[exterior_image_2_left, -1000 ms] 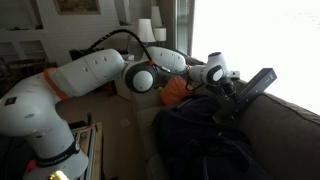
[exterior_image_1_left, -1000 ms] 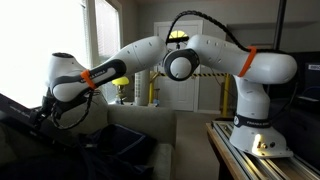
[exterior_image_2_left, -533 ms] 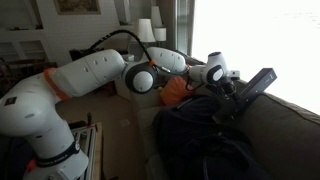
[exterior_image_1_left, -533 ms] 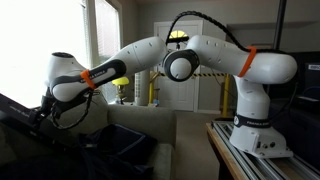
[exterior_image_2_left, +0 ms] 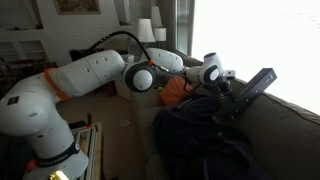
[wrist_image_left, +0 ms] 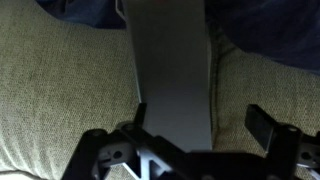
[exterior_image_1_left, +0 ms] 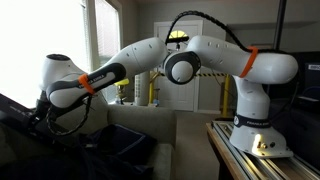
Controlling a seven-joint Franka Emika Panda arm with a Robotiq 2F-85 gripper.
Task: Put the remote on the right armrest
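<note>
The gripper lowers over the near end of the long dark remote next and closes.
The remote is a long grey slab that lies on the beige couch fabric in the wrist view. My gripper is open around its near end. The left finger is at the remote's left edge. The right finger stands clear of its right edge. In an exterior view the remote looks dark and tilted on the top of the couch by the window, with the gripper at its lower end. In an exterior view the gripper is low at the far left, in shadow.
A dark blue cloth is heaped on the couch seat below the arm and shows at the top of the wrist view. An orange cushion lies behind the arm. The robot base stands on a wooden bench.
The wrist has shifted slightly away from the remote's upper end. The remote has not moved.
</note>
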